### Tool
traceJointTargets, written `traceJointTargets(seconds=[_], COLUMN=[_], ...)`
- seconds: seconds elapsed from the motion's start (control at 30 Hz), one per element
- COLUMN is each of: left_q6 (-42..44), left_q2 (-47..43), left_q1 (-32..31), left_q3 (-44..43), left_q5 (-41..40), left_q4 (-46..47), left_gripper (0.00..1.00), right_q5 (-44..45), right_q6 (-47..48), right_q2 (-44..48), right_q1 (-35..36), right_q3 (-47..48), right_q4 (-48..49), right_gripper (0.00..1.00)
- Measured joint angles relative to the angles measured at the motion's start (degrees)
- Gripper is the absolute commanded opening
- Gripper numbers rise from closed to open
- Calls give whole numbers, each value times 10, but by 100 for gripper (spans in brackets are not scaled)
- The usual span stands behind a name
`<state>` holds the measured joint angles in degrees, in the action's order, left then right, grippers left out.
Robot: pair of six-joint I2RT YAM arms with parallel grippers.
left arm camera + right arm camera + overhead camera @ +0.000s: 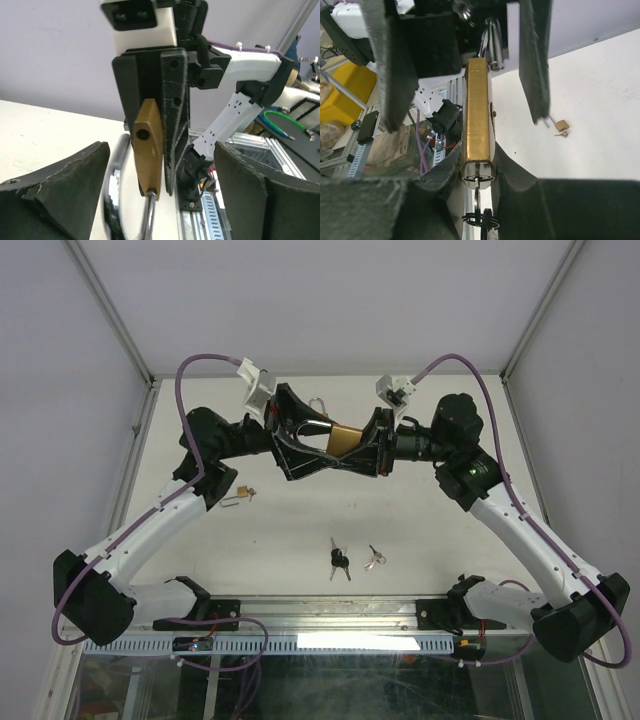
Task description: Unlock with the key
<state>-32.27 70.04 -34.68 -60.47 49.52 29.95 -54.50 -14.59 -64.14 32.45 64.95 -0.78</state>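
Observation:
The opened padlock is in my right gripper. My right gripper should lower it onto bare table by the small padlock [285, 494] [564, 161], just to the right of that padlock in the top view, and let go of it.
A large brass padlock [343, 440] hangs in the air at the middle of the table, between both grippers. My right gripper [364, 446] is shut on its body, the fingers pressing both flat sides [477, 125]. A key [478, 191] on a black ring sticks in the keyhole at the padlock's lower end. My left gripper [322, 440] is open, with its fingers [75, 185] standing wide on either side of the padlock [148, 145] and its silver shackle [116, 190], touching neither.
A small brass padlock [242, 493] with a key lies on the table at the left, also in the right wrist view [562, 126]. Two bunches of keys [339, 560] [375, 558] lie near the front edge. The metal rail [330, 618] runs along the front.

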Motion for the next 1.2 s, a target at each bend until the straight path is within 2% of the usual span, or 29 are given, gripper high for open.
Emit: traceJointTargets(seconds=[0.07,0.17,0.33,0.43,0.6,0.7,0.83,0.87,0.9,1.0,1.03,1.1,1.2], left_q6=[19,83,259,337,363,363,390,394,398,403,408,422,452], left_q2=[-9,-25,-43,-39,-19,-3,14,17,21,38,40,42,36], left_q1=[13,49,96,96,96,96,96,96,96,96,96,97,97], left_q3=[0,0,-25,-54,-87,-100,-118,-122,-126,-139,-141,-141,-141], left_q5=[17,66,107,107,124,143,154,154,154,159,162,169,171], left_q4=[1,-14,-127,-196,-255,-287,-348,-358,-369,-391,-395,-414,-432], left_gripper=[95,95,78,79,70,68,47,45,48,79,85,91,93], right_q5=[-5,-16,-38,-52,-64,-64,-63,-62,-63,-63,-64,-67,-73], right_q6=[-12,-26,-46,-55,-55,-54,-49,-47,-45,-39,-37,-35,-34], right_q2=[0,0,0,-1,-2,-3,-8,-11,-14,-20,-20,-20,-21], right_q1=[-7,-19,-26,-26,-26,-26,-26,-26,-26,-22,-22,-21,-23], right_q3=[-4,-7,-7,-7,-7,-6,-5,-2,1,12,14,19,27], right_q4=[-3,-8,-20,-21,-33,-43,-59,-66,-71,-77,-80,-86,-94], right_gripper=[0,0,0,0,0,0,0,0,0,0,0,0,0])
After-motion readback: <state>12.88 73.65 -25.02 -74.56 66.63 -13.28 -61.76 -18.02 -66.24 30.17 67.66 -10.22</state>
